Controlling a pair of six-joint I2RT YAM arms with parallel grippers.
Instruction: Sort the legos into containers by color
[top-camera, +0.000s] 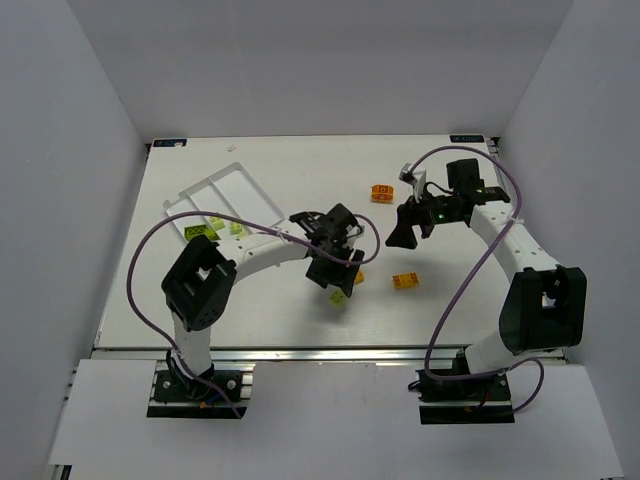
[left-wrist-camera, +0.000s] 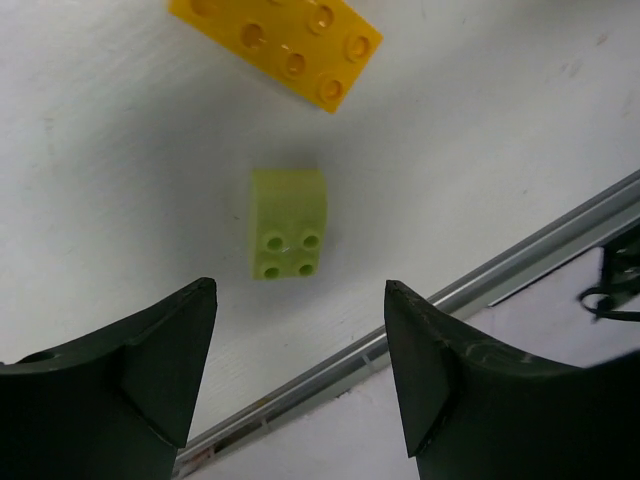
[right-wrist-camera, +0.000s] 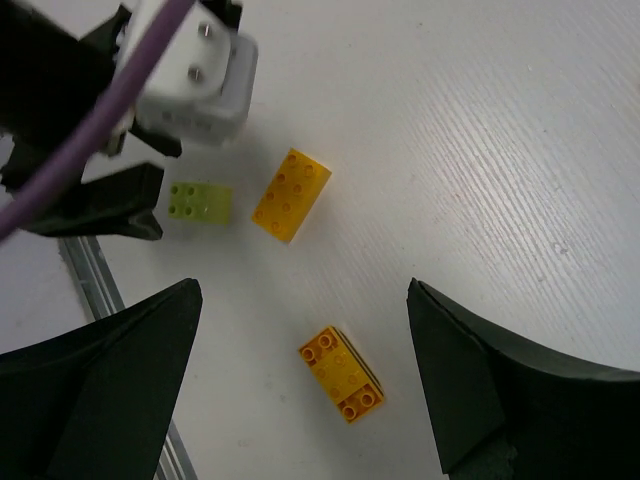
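Note:
My left gripper lowers its open fingers around the sides of the lime green lego (top-camera: 339, 296) (left-wrist-camera: 288, 222) next and closes, as it sits below, in line with their gap.
In the left wrist view a lime green lego (left-wrist-camera: 288, 222) lies on the table just beyond my open, empty left gripper (left-wrist-camera: 298, 290), and an orange lego (left-wrist-camera: 280, 45) lies farther on. In the top view the left gripper (top-camera: 338, 278) hovers over that lime lego (top-camera: 339, 296). My right gripper (right-wrist-camera: 302, 290) is open and empty above an orange lego (right-wrist-camera: 341, 374); a second orange lego (right-wrist-camera: 290, 195) and the lime lego (right-wrist-camera: 200, 201) lie beyond it. The white tray (top-camera: 222, 192) at the far left holds a few lime legos (top-camera: 200, 232).
Another orange lego (top-camera: 381, 192) lies at the back right of centre, close to the right arm's wrist. The table's metal front rail (left-wrist-camera: 480, 280) runs in front of the left gripper. White walls close the table in on three sides.

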